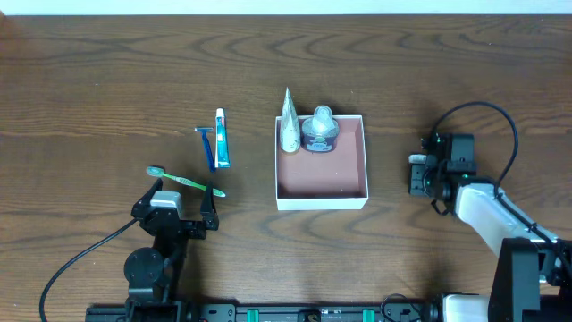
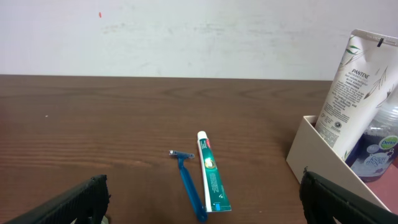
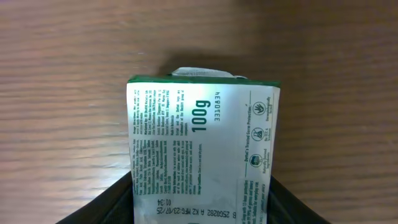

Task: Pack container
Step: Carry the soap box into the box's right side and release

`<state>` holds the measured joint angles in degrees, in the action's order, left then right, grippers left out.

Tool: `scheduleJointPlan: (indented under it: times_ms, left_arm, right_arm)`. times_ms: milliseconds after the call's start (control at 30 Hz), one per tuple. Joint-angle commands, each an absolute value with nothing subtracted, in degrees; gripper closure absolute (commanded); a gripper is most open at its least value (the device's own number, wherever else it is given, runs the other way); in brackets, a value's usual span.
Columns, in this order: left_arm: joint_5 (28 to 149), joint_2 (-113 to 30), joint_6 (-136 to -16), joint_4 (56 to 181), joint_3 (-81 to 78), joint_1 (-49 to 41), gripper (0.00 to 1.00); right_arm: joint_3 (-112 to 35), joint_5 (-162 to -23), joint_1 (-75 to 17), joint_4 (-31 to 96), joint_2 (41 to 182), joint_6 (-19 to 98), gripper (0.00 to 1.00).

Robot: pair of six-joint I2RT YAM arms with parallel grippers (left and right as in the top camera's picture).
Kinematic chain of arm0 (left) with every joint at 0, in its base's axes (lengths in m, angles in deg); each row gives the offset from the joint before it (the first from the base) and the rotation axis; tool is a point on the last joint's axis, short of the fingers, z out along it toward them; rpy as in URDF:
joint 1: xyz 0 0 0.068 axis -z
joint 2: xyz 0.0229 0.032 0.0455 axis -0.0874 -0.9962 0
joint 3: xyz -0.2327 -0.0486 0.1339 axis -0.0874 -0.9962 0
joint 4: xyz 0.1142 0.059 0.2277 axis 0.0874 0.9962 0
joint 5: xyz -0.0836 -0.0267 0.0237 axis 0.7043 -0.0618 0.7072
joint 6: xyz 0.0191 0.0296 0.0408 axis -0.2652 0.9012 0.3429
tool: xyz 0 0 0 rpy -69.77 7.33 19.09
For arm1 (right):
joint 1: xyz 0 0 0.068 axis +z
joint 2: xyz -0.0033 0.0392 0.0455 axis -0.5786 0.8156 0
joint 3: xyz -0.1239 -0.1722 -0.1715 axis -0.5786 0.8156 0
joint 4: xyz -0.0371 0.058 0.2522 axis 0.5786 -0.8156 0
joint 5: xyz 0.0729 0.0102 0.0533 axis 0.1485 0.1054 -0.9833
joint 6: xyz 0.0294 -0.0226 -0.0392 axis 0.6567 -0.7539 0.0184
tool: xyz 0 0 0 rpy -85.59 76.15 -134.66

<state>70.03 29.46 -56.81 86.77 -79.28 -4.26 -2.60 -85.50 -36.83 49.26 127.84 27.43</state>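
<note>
The soap box will be lifted outward over the container's rim by my right gripper, and it will be released on the free part of the container's bottom beside the blue-purple bottle [image 1: 319, 131].
The container [image 1: 365, 161], a white square box with a pinkish floor, stands mid-table. A white Pantene tube [image 1: 288, 125] and a blue-purple bottle [image 1: 319, 131] stand in its far left corner; both show in the left wrist view, the tube [image 2: 354, 81] and the bottle [image 2: 379, 146]. A blue razor [image 1: 208, 143], a toothpaste tube [image 1: 222, 139] and a green toothbrush [image 1: 183, 182] lie left of it. My left gripper [image 1: 179, 206] is open and empty, just in front of the toothbrush. My right gripper [image 1: 420, 174] is shut on a white and green soap box [image 3: 202, 143], right of the container.
The razor [image 2: 189, 183] and toothpaste [image 2: 211, 174] lie side by side ahead of the left gripper's fingers [image 2: 204, 196]. The container's far left corner [image 2: 311, 152] is at the right in that view. Bare wood surrounds the soap box under the right gripper [image 3: 202, 208].
</note>
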Motion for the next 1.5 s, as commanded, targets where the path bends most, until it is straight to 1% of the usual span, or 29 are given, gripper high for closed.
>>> scheduleJointPlan:
  times_ms: [0, 167, 267, 367, 500, 600, 767, 933, 1100, 1467]
  left_arm:
    - [70.4, 29.4, -56.5, 87.5, -81.0, -4.6, 0.02]
    - [70.4, 29.4, -56.5, 87.5, -81.0, -4.6, 0.02]
    - [70.4, 29.4, -56.5, 87.5, -81.0, -4.6, 0.02]
    - [70.4, 29.4, -56.5, 87.5, -81.0, -4.6, 0.02]
    - [70.4, 29.4, -56.5, 87.5, -81.0, -4.6, 0.02]
    - [70.4, 29.4, -56.5, 87.5, -81.0, -4.6, 0.02]
    - [70.4, 29.4, -56.5, 87.5, -81.0, -4.6, 0.02]
    - [70.4, 29.4, -56.5, 87.5, -81.0, -4.6, 0.02]
    - [70.4, 29.4, -56.5, 87.5, -81.0, -4.6, 0.02]
    - [70.4, 29.4, -56.5, 87.5, -81.0, -4.6, 0.02]
  right_arm:
    - [-9.2, -90.8, -37.2, 46.4, 126.2, 27.1, 0.53]
    - [-19.1, -94.0, -37.2, 35.6, 123.4, 27.6, 0.53]
    - [-24.1, -98.5, -37.2, 29.6, 121.8, 28.2, 0.54]
    - [-26.8, -104.8, -36.9, 26.8, 120.1, 31.8, 0.56]
    - [-26.9, -111.6, -35.5, 27.1, 118.9, 38.2, 0.56]
    - [-26.8, -113.9, -33.5, 28.0, 118.9, 41.1, 0.55]
    - [-26.8, -112.9, -29.0, 29.8, 118.9, 45.0, 0.55]
    - [-26.8, -107.0, -24.7, 32.2, 120.0, 49.3, 0.55]
    - [-26.8, -106.2, -22.2, 35.7, 123.1, 49.8, 0.54]
    - [-26.8, -105.8, -20.0, 39.6, 132.9, 50.6, 0.54]
